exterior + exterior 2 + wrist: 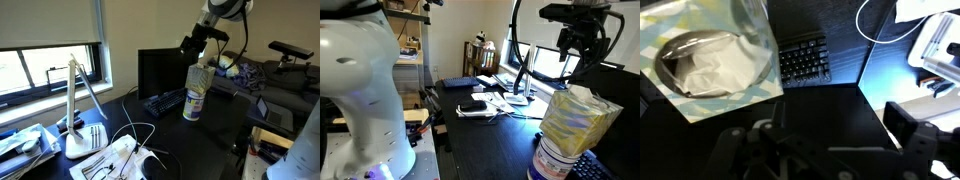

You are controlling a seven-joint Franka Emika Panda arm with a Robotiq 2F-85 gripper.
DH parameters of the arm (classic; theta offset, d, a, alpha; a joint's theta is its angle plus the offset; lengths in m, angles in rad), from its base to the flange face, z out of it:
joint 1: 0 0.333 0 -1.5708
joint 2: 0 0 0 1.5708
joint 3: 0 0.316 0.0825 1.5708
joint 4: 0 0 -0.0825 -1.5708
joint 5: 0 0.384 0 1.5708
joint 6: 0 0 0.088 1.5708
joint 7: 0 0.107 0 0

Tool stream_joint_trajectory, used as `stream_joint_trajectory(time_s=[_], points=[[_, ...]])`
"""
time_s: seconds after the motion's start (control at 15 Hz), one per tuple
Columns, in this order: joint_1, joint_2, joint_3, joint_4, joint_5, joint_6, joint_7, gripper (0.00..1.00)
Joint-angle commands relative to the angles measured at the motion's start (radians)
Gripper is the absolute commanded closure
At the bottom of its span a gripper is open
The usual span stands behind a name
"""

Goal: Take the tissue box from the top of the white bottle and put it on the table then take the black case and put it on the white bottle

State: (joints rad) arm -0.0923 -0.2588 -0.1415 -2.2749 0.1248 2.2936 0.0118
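Observation:
The tissue box's rim by the keyboard (772,62) is below my gripper and to its left in the wrist view, so my gripper will go sideways and down onto it next.
The tissue box (198,74) is cream with a greenish pattern and stands on top of the white bottle (193,106). Both also show in an exterior view, the box (578,120) over the bottle (553,162). In the wrist view the box's open top with white tissue (708,58) fills the upper left. My gripper (194,44) hangs just above the box, apart from it, also seen in an exterior view (582,48). Its jaws (820,140) are open and empty. A small black case (472,105) lies on white papers on the black table (490,145).
A black monitor (160,68) and a keyboard (165,100) stand close behind the bottle; the keyboard also shows in the wrist view (803,60). A white desk lamp (78,110), cables and papers (120,158) crowd one end of the table.

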Motion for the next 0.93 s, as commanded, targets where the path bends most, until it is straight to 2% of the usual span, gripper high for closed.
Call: stream_joint_trajectory(time_s=[0.0,0.33,0.67,0.73,0.87], points=[[-0.025,0.021,-0.017,-0.003,-0.069,-0.033,-0.074,0.00],[-0.027,0.054,-0.052,0.000,-0.063,-0.113,-0.180,0.00],[-0.034,0.084,-0.062,0.006,-0.078,-0.159,-0.227,0.00],[-0.035,0.087,-0.062,0.005,-0.079,-0.155,-0.226,0.22],[-0.036,0.091,-0.061,0.004,-0.082,-0.150,-0.223,0.33]])
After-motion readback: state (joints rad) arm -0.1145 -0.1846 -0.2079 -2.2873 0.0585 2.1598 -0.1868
